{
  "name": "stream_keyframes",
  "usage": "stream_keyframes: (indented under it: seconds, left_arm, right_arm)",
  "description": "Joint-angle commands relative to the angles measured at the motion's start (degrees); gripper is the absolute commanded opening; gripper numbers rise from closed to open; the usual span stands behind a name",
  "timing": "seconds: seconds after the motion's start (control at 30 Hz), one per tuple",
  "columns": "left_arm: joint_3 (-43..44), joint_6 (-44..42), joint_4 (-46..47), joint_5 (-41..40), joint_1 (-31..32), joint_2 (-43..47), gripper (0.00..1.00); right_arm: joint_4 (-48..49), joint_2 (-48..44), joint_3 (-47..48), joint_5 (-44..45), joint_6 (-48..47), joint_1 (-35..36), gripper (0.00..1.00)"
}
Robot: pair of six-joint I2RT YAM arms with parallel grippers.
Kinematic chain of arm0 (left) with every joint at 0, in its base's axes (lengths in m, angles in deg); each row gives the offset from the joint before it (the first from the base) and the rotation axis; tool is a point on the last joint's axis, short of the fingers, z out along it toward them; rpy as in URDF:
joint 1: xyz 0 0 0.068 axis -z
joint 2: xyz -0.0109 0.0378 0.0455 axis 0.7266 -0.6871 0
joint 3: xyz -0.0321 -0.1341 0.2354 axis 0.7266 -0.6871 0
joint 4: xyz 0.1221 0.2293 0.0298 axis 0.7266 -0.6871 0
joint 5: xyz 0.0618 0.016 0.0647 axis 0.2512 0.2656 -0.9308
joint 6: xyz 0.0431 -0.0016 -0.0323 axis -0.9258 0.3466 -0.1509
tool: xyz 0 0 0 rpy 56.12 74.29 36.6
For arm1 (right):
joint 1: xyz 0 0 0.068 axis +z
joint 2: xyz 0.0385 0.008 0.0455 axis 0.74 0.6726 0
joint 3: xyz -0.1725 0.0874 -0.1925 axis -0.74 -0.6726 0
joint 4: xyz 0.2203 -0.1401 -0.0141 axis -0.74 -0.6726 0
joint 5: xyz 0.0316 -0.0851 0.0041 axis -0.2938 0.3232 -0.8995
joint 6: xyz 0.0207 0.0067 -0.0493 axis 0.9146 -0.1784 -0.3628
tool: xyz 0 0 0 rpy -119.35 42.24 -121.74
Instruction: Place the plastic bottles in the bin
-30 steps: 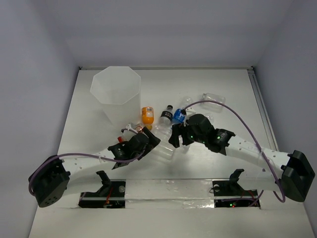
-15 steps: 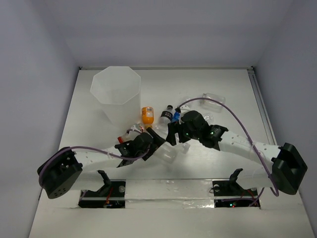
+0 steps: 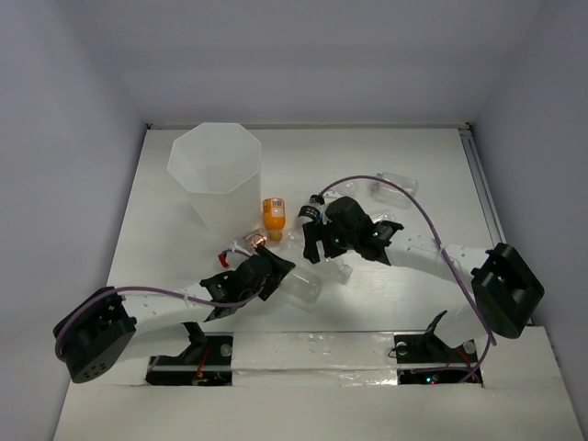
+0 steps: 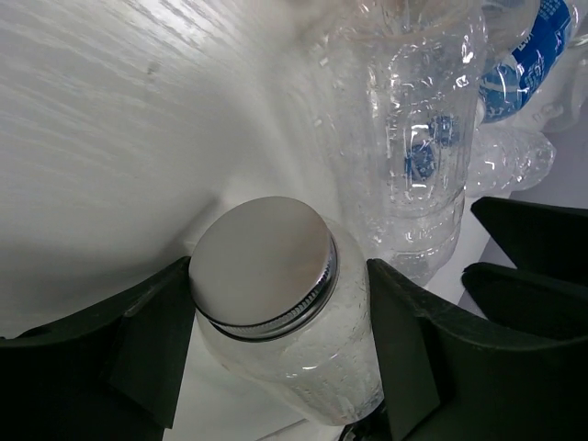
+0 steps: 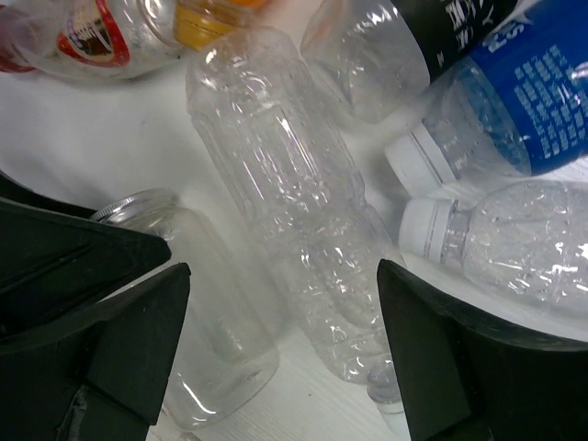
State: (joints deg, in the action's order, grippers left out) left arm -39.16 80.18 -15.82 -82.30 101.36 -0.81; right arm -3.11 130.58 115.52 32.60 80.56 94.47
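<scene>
I need to move my right gripper down onto the middle of the long clear bottle (image 3: 321, 264) (image 5: 308, 220), because the bottle is below the open fingers and its length runs between them.
A squat clear bottle (image 4: 276, 294) with a silver lid lies between the fingers of my left gripper (image 4: 280, 276), which press on both its sides; it is shut on it. Beside it lies the long clear bottle (image 5: 285, 211). My right gripper (image 5: 283, 276) hovers open over that long bottle, its fingers well apart from it. Around them lie the blue-labelled bottle (image 5: 524, 92), the black-capped bottle (image 3: 310, 213), the orange bottle (image 3: 273, 213) and the red-capped bottle (image 3: 246, 244). The bin (image 3: 225, 207) stands upright behind and to the left of the cluster.
Another clear bottle (image 3: 395, 184) lies at the back right. A white-capped clear bottle (image 5: 514, 248) rests close to my right finger. The two grippers are close together over the cluster, the left one (image 3: 280, 273) just beside the right one (image 3: 317, 243).
My left gripper has closed from wide open onto the squat clear bottle. The right arm has swung left, over the bottle cluster.
</scene>
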Motion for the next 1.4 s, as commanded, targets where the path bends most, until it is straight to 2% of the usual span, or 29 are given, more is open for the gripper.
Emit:
stream_keyframes:
  seconds: [0.0, 0.07, 0.3, 0.33, 0.43, 0.6, 0.73, 0.77, 0.87, 1.1, 1.13, 1.17, 1.27, 1.3, 1.37]
  left_arm:
    - [-2.4, -0.8, -5.8, -3.5, 0.3, 6.0, 0.39]
    - [-3.6, -2.2, -8.5, -4.6, 0.3, 9.0, 0.34]
    - [-2.4, -12.0, -20.3, -2.4, 0.3, 24.8, 0.34]
    - [-1.3, -14.2, -24.6, -2.7, 0.3, 26.1, 0.34]
    - [4.4, -17.3, -32.8, -4.1, 0.3, 31.2, 0.34]
    - [16.5, -24.6, -39.7, -8.5, 0.3, 36.1, 0.34]
    - [26.4, -30.1, -44.0, -12.8, 0.3, 33.9, 0.35]
    - [30.6, -31.4, -44.3, -13.7, 0.3, 33.1, 0.35]
    - [39.0, -37.3, -45.0, -18.1, 0.3, 30.4, 0.35]
    - [56.2, -50.8, -43.2, -28.8, 0.3, 20.2, 0.35]
    - [57.9, -54.3, -41.7, -30.8, 0.3, 19.0, 0.35]
    - [60.6, -56.0, -40.8, -32.2, 0.3, 17.7, 0.35]
    - [64.7, -61.4, -37.7, -35.0, -1.5, 11.6, 0.34]
    - [67.6, -64.2, -36.7, -34.6, -4.0, 8.4, 0.35]
    - [70.1, -66.8, -35.9, -31.1, -7.6, 5.3, 0.34]
  right_arm:
    - [1.2, 0.7, 5.0, 0.2, -2.0, -0.2, 0.88]
    - [0.3, 2.2, 6.3, 0.3, -2.4, -0.2, 0.92]
    - [-2.4, 10.4, 12.1, -0.1, -3.8, -0.2, 0.95]
    - [-2.6, 11.1, 12.8, -0.1, -3.9, -0.2, 0.95]
    - [-2.8, 12.6, 12.8, -0.2, -3.4, -0.2, 0.95]
    - [-2.9, 13.2, 11.3, -0.4, -2.4, -0.2, 0.94]
    - [-3.0, 13.5, 9.5, -0.6, -2.3, 1.0, 0.9]
    - [-2.7, 13.3, 9.0, -0.7, -2.2, 1.0, 0.85]
    - [-1.1, 12.6, 7.0, -1.9, -1.8, 1.5, 0.81]
    - [1.1, 12.4, 4.2, -5.3, -2.6, 2.1, 0.86]
    - [1.4, 12.2, 4.1, -5.4, -2.6, 2.6, 0.82]
    - [1.7, 11.9, 3.4, -5.4, -2.4, 2.7, 0.72]
    - [2.9, 8.7, 2.3, -5.8, -1.6, 2.7, 0.56]
    - [3.3, 7.5, 1.6, -6.2, -1.2, 2.7, 0.52]
    - [3.8, 3.2, 0.9, -6.7, -0.9, 2.7, 0.51]
